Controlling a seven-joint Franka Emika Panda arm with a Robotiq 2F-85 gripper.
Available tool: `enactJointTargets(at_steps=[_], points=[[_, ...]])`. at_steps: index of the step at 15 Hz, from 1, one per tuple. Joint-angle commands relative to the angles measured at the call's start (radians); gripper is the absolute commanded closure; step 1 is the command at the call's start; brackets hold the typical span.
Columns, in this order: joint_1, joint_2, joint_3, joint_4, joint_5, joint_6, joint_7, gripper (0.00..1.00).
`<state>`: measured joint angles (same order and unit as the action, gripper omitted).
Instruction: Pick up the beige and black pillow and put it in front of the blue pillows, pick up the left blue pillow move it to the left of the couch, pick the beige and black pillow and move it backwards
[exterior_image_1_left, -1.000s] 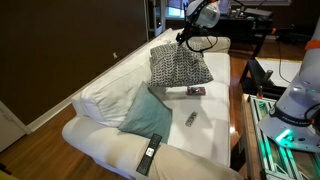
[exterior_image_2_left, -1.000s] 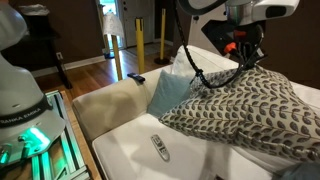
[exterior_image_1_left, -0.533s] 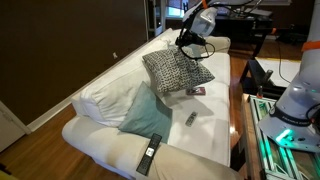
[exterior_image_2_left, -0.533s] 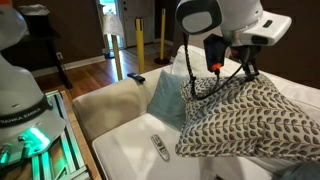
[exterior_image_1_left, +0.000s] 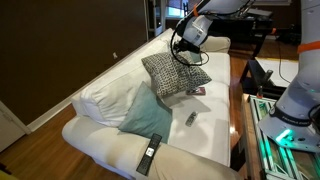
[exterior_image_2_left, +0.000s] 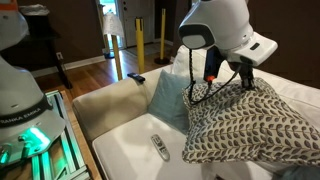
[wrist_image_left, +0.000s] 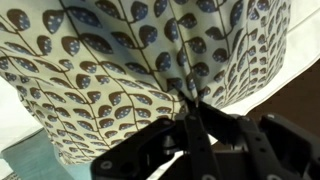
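My gripper holds the fabric fold. Next, it should go down toward the couch seat and let go of the fold.
The beige and black pillow (exterior_image_1_left: 175, 73) hangs over the white couch (exterior_image_1_left: 105, 92), its lower edge close to the seat. My gripper (exterior_image_1_left: 186, 55) is shut on its top edge. In the wrist view the fingertips (wrist_image_left: 190, 100) pinch a fold of the patterned fabric (wrist_image_left: 110, 60). A blue pillow (exterior_image_1_left: 143, 112) leans against the back cushions, just beyond the held pillow. In an exterior view the held pillow (exterior_image_2_left: 250, 125) overlaps the blue pillow (exterior_image_2_left: 167, 98) and hides part of it. The gripper (exterior_image_2_left: 245, 82) sits at the pillow's top. A strip of blue (wrist_image_left: 30, 160) shows at the wrist view's lower left.
A small remote (exterior_image_1_left: 190, 118) and a dark flat object (exterior_image_1_left: 197, 91) lie on the seat. A long black remote (exterior_image_1_left: 150, 152) rests on the near couch arm. My base with green light (exterior_image_1_left: 285, 125) stands beside the couch. Yellow posts (exterior_image_2_left: 138, 45) stand behind.
The gripper has lowered the beige and black pillow beside the blue pillow, staying shut on it throughout.
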<state>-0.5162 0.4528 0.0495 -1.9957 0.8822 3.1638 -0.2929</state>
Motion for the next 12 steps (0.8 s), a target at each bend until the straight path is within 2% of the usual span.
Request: enactJointTargets(at_steps=[1, 4, 5, 7, 11, 12], points=[[-0.004, 0.071, 0.006, 0.095, 0.003, 0.017, 0.013, 0.98], [0.015, 0.125, -0.028, 0.130, -0.014, -0.016, 0.032, 0.98], [0.029, 0.145, -0.047, 0.138, -0.021, -0.027, 0.043, 0.68], [0.051, 0.168, -0.076, 0.153, -0.033, -0.047, 0.062, 0.61], [0.076, 0.175, -0.107, 0.184, -0.040, -0.104, 0.085, 0.32], [0.077, 0.167, -0.118, 0.187, -0.052, -0.159, 0.086, 0.23]])
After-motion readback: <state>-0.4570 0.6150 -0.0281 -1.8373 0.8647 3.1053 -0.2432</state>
